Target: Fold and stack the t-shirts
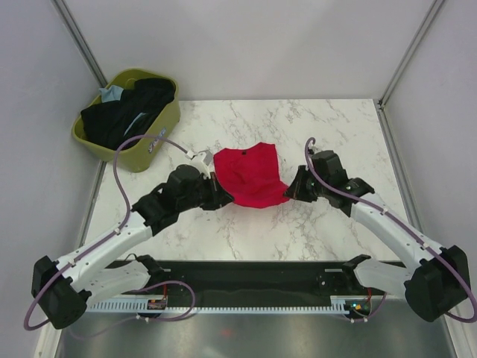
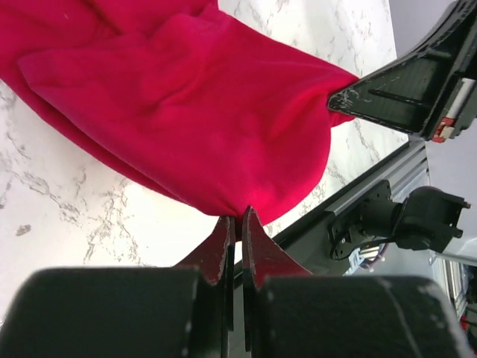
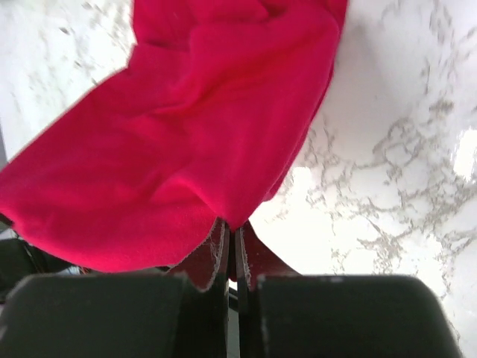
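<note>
Both grippers pinch the red t-shirt's near edge, so my left gripper will move outward over the cloth to its far corner by the basket and release.
The bright red t-shirt (image 1: pixel 250 176) is stretched, its near edge held up above the marble table (image 1: pixel 313 127), between my two grippers. My left gripper (image 1: pixel 225 198) is shut on its near left edge; in the left wrist view the cloth (image 2: pixel 186 112) runs into the closed jaws of that gripper (image 2: pixel 238 216). My right gripper (image 1: pixel 292 188) is shut on its near right edge; in the right wrist view the cloth (image 3: pixel 186 149) is pinched in the closed jaws of that gripper (image 3: pixel 233 227). Black t-shirts (image 1: pixel 130 108) and a light blue one (image 1: pixel 112 94) lie in the basket.
The olive-green plastic basket (image 1: pixel 156 142) stands at the table's far left corner. A black rail (image 1: pixel 246 280) runs along the near edge between the arm bases. Grey walls close in the table on both sides.
</note>
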Controlling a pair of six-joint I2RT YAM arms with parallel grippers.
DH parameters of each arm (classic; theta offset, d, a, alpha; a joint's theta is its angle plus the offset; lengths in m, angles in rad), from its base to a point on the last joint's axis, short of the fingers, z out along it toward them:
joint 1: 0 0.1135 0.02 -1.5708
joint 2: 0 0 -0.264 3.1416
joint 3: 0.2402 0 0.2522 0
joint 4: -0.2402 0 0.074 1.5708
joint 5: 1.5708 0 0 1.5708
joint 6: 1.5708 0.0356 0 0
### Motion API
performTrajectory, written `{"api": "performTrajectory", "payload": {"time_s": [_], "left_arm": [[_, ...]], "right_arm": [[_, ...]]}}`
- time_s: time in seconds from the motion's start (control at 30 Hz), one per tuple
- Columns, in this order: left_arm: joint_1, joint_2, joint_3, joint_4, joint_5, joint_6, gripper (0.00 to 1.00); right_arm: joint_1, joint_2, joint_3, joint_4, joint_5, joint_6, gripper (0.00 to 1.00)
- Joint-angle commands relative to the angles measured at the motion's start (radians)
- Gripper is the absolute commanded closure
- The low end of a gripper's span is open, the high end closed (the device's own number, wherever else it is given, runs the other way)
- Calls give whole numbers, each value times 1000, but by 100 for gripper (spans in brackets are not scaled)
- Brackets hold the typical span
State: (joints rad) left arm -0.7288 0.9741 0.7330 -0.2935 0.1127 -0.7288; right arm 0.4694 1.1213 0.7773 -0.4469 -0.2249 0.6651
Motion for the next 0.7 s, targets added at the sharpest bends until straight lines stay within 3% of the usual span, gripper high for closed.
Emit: {"api": "performTrajectory", "payload": {"time_s": [0.0,0.27,0.67], "left_arm": [[0,26,114,-124,-83,65,98],[77,130,264,-171,-110,140,98],[296,362,367,-102,53,187,98]], "right_arm": [[0,15,153,-61,67,-22,100],[-6,230,335,-61,127,-91,100],[-74,485,589,-70,88,-145,100]]}}
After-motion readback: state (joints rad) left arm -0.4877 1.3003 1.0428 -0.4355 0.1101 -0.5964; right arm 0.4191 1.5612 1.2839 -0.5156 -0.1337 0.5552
